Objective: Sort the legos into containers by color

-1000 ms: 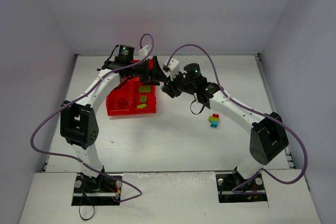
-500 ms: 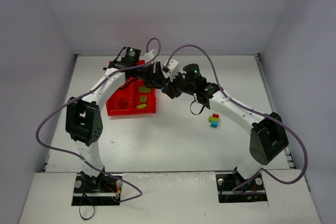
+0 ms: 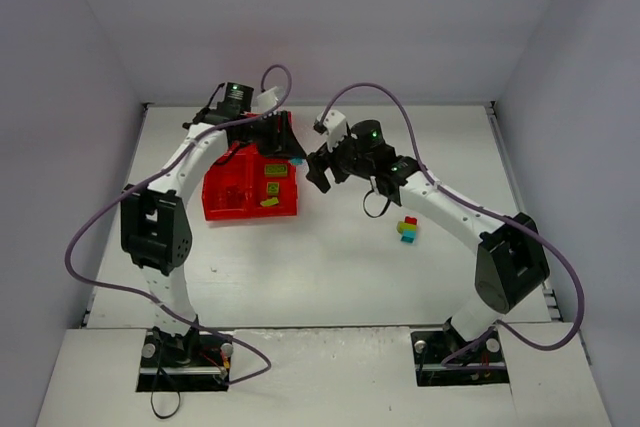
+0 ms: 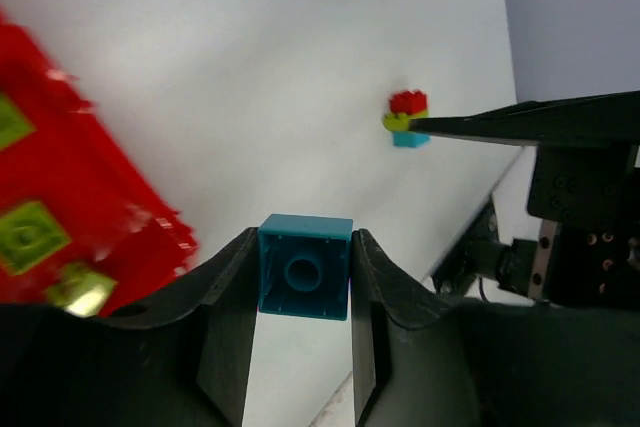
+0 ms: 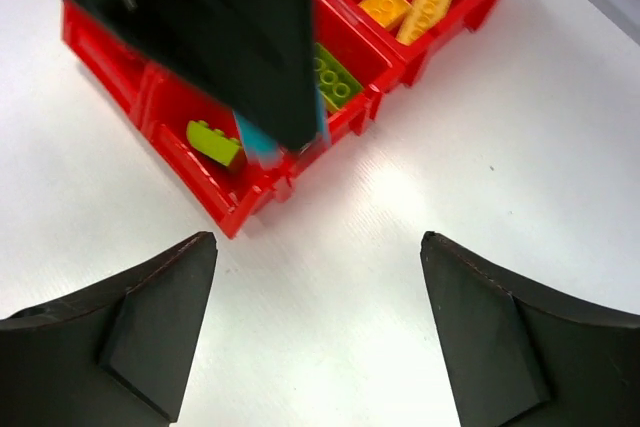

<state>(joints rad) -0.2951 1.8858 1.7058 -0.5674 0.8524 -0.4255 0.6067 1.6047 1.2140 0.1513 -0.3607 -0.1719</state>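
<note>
My right gripper should next move back and to the right in the top view, then down onto the clump's green part (image 3: pixel 406 228), since the clump's different colors are still joined.
My left gripper (image 4: pixel 305 247) is shut on a cyan-blue lego (image 4: pixel 305 267), its hollow underside facing the camera. From above, that lego (image 3: pixel 298 160) hangs at the right edge of the red tray (image 3: pixel 225 202) of containers. My right gripper (image 5: pixel 315 242) stands open and empty over bare table just right of the tray (image 5: pixel 215 209). It faces the left gripper (image 5: pixel 220 27) and the lego it holds (image 5: pixel 258 142). Green legos (image 5: pixel 335 77) and yellow legos (image 5: pixel 415 2) lie in separate compartments. A red, green and cyan clump (image 3: pixel 408 229) sits on the table to the right.
The clump (image 4: pixel 407 119) also shows far off in the left wrist view, partly crossed by a dark finger of the right arm (image 4: pixel 540 122). Grey walls close the table at the back and sides. Purple cables (image 3: pixel 400 112) loop over both arms.
The right gripper has opened and let go of the cyan-blue lego. The left gripper has shut on it, and the two grippers have drawn slightly apart.
</note>
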